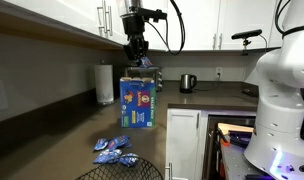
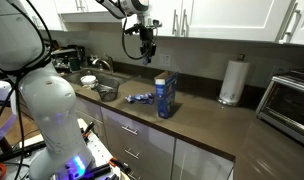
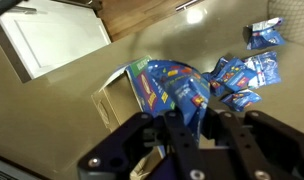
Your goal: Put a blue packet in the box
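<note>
My gripper carries the packet down and to the left in the wrist view next, then releases it, since the box's open top (image 2: 167, 76) (image 3: 124, 102) lies there.
The box (image 1: 138, 101) stands upright on the dark counter; it also shows in an exterior view (image 2: 166, 96) and from above in the wrist view (image 3: 152, 85), its top open. My gripper (image 1: 139, 56) hangs just above the box top, also seen in an exterior view (image 2: 147, 47). It is shut on a blue packet (image 1: 144, 64) that hangs below the fingers. In the wrist view the gripper (image 3: 197, 118) has the blue packet (image 3: 189, 98) between its fingers. Several more blue packets (image 1: 114, 151) lie in a pile on the counter beside the box, also in the wrist view (image 3: 244, 75).
A paper towel roll (image 1: 105, 85) stands by the wall behind the box. A kettle (image 1: 188, 83) sits farther along the counter. A sink with a bowl (image 2: 104, 91) and a silver toaster oven (image 2: 290, 101) flank the box. Upper cabinets hang close above the arm.
</note>
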### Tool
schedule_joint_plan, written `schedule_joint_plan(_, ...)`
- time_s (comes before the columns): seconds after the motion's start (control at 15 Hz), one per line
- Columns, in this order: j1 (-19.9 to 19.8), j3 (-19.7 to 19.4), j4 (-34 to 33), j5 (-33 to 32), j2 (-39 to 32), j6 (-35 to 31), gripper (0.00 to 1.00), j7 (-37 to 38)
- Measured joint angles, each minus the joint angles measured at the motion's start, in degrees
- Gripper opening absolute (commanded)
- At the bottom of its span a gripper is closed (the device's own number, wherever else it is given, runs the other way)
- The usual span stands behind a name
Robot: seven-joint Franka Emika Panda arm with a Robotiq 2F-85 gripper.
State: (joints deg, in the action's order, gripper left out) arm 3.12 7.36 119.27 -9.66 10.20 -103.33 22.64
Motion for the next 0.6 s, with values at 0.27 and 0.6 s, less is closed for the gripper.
schedule_joint_plan(0.27, 0.11, 0.01, 0.02, 0.0, -0.05, 0.0, 0.04, 0.0)
schedule_joint_plan(0.6, 0.08, -0.13, 0.03, 0.0, -0.07, -0.1, 0.04, 0.0)
